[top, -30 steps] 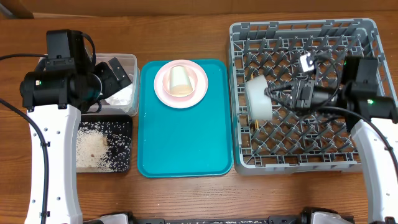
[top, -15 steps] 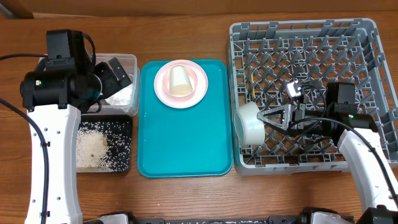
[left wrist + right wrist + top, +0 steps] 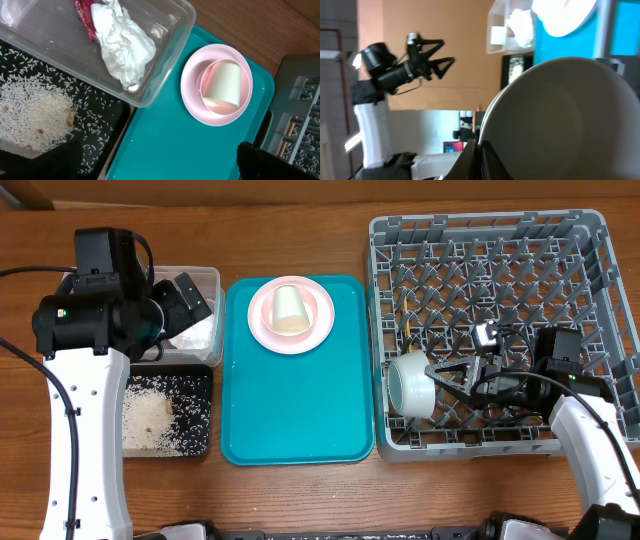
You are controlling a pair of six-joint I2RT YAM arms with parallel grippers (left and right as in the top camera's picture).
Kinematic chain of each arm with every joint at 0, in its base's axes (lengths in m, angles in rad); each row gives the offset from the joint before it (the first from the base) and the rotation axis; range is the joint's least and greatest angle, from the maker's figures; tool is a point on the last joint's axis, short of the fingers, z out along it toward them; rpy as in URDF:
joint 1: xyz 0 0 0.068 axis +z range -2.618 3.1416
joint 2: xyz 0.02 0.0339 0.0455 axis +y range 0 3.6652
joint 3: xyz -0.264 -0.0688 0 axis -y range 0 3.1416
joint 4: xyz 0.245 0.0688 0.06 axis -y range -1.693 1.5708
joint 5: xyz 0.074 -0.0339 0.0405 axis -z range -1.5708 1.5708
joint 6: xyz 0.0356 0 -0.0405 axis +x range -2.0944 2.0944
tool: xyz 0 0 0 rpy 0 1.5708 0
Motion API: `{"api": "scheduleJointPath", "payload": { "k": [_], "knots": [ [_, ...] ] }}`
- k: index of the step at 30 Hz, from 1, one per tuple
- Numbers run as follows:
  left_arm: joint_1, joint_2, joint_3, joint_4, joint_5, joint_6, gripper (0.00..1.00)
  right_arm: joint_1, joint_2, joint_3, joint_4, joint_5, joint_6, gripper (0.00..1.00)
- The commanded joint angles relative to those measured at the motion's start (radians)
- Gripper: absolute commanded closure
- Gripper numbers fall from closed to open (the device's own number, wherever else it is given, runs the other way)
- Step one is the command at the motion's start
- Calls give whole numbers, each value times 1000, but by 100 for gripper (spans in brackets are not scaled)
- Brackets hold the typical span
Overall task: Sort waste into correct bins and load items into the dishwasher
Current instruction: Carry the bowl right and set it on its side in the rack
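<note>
The robot's right gripper will next bring the tipped white bowl down among the pegs at the grey rack's front corner and let go of the bowl's rim, as the pegs are below.
My right gripper (image 3: 437,375) is shut on the rim of the white bowl (image 3: 410,385), which is tipped on its side at the front left of the grey dish rack (image 3: 590,230). In the right wrist view the bowl (image 3: 565,115) fills the lower right of the frame, with the jaws (image 3: 479,150) pinching its edge. My left gripper (image 3: 190,295) is open and empty over the clear tub (image 3: 205,275). The tub holds crumpled tissue (image 3: 122,45) and a red wrapper (image 3: 82,15). Rice (image 3: 30,110) lies in the black tray (image 3: 200,380). A cream cup (image 3: 288,307) lies on pink dishes (image 3: 318,315). Chopsticks (image 3: 289,137) lie in the rack.
The teal serving tray (image 3: 295,410) sits between the bins and the rack, with the pink dishes at its back end. The rack's upright pegs surround the bowl. Bare wooden table (image 3: 300,490) runs along the front.
My right gripper carried the bowl from the rack's middle left down to its front left corner and tipped it further onto its side. The left arm has not moved.
</note>
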Motion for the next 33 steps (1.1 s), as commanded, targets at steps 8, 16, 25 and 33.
{"api": "scheduleJointPath", "payload": {
  "k": [8, 16, 25, 33],
  "knots": [
    [-5, -9, 20, 2, 3, 19, 0, -4, -4, -18, -10, 19, -10, 96],
    [-5, -9, 20, 1, 3, 19, 0, -43, -2, -51, 70, 98, -9, 96],
    [-5, -9, 20, 2, 3, 19, 0, -96, -2, -51, 117, 245, -10, 85],
    [-7, -9, 20, 1, 3, 19, 0, -96, -2, -49, 156, 341, -7, 76]
  ]
}}
